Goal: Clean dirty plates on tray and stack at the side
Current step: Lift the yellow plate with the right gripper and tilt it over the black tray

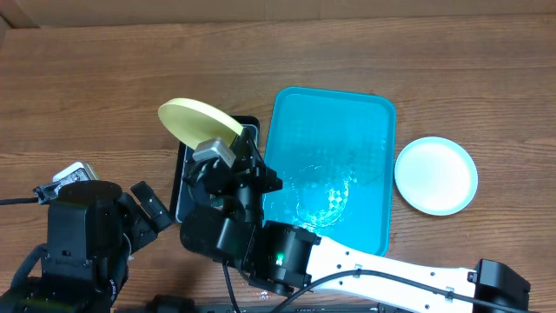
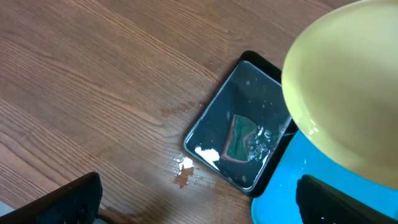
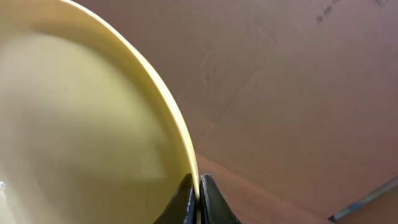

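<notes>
Next, my right gripper swings down and to its right in the overhead view, where the light-blue-rimmed plate lies, and stacks the held plate.
My right gripper is shut on the rim of a yellow-green plate and holds it tilted in the air. In the overhead view this plate hangs over the far end of the black tray, with the right gripper at its near edge. The plate's inner face fills the upper right of the left wrist view. The turquoise tray is wet and holds no plate. A light-blue-rimmed plate lies on the table right of it. A third plate is out of view. My left gripper is open and empty, low at the left.
A narrow black tray holds water and a green sponge, just left of the turquoise tray. A small puddle with white bits lies on the wood beside it. A white object sits near the left arm.
</notes>
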